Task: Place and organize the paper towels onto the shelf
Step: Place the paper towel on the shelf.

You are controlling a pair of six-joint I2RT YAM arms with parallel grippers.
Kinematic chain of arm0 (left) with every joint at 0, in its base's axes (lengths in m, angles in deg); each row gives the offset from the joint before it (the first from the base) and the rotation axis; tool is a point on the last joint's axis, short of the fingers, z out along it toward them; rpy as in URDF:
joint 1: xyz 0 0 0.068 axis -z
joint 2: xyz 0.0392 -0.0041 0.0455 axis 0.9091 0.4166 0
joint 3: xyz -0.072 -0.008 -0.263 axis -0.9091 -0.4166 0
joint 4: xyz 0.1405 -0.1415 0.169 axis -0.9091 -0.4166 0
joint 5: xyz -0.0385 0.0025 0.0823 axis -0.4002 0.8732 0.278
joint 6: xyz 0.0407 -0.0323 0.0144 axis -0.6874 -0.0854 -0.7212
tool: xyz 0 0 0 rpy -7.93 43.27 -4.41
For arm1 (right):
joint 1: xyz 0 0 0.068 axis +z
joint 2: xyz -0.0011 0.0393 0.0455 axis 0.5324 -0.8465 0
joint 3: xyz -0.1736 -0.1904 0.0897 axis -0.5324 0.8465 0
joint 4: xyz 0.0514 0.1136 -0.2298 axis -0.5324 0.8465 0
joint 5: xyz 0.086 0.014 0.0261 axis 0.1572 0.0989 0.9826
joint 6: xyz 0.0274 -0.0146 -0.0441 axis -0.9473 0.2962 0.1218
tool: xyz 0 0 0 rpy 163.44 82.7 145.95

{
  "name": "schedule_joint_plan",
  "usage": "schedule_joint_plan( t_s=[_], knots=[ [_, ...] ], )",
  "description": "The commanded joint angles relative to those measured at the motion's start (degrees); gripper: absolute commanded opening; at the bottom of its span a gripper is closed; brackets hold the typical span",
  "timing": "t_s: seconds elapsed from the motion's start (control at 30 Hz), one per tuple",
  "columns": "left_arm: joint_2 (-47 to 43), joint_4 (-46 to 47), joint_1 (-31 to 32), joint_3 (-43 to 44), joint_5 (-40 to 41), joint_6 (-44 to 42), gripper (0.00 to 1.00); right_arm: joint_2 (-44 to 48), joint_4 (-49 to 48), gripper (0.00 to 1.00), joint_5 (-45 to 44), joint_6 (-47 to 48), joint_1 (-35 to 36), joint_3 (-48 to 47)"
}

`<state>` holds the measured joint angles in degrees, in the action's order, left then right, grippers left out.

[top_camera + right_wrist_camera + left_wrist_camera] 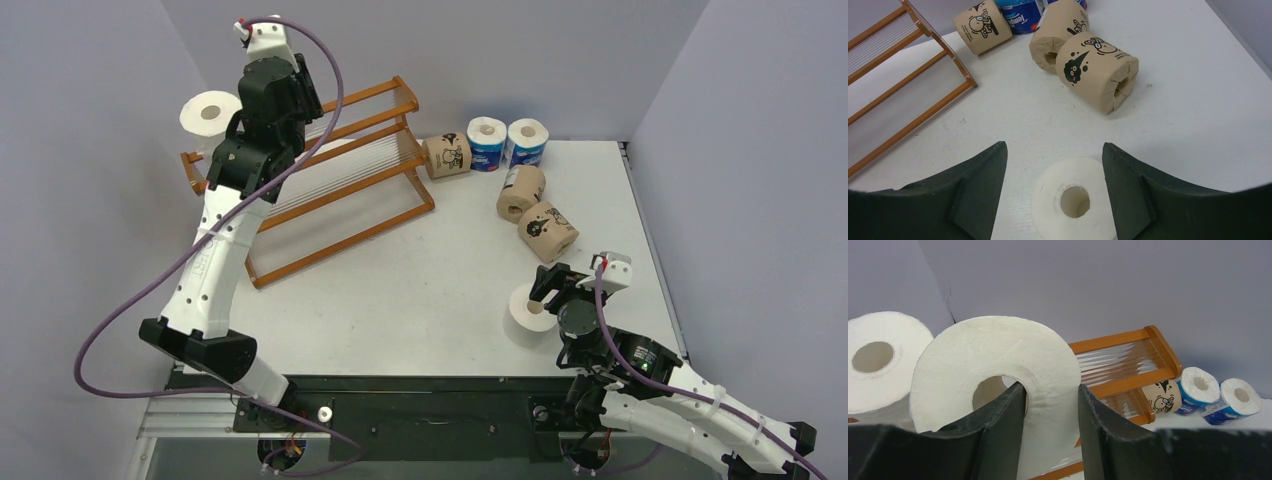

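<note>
My left gripper should next carry the roll away from my base and lower it onto the wooden shelf (340, 190), beside the standing white roll.
My left gripper (1050, 390) is shut on a white paper towel roll (998, 360); one finger sits in its hollow core and the other presses its outer side. Another white roll (878, 360) stands just left of it, on the left end of the wooden shelf (340, 190). In the top view the arm hides the held roll. My right gripper (1054, 145) is open, with its fingers above a third white roll (1073, 200) standing upright on the table near the front right (527, 315).
Three brown printed rolls (447, 156) (521, 192) (547, 231) lie on the table right of the shelf. Two blue-and-white rolls (487, 143) (527, 141) stand by the back wall. Walls close in at the back and both sides.
</note>
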<state>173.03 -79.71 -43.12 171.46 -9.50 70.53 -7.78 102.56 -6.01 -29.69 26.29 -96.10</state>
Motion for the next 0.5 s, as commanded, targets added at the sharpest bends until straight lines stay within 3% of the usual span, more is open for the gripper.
schedule_joint_plan(
  t_s=[0.0,0.47],
  knots=[
    [2.54,0.15,-2.25,6.50,-2.08,2.22,0.22,-0.26,-1.42,0.65,-0.15,-0.26,-0.28,0.67],
    [7.73,-3.44,-7.75,10.77,-5.55,6.05,0.22,-0.43,-1.67,0.65,-0.23,0.06,-0.30,1.05]
  ],
)
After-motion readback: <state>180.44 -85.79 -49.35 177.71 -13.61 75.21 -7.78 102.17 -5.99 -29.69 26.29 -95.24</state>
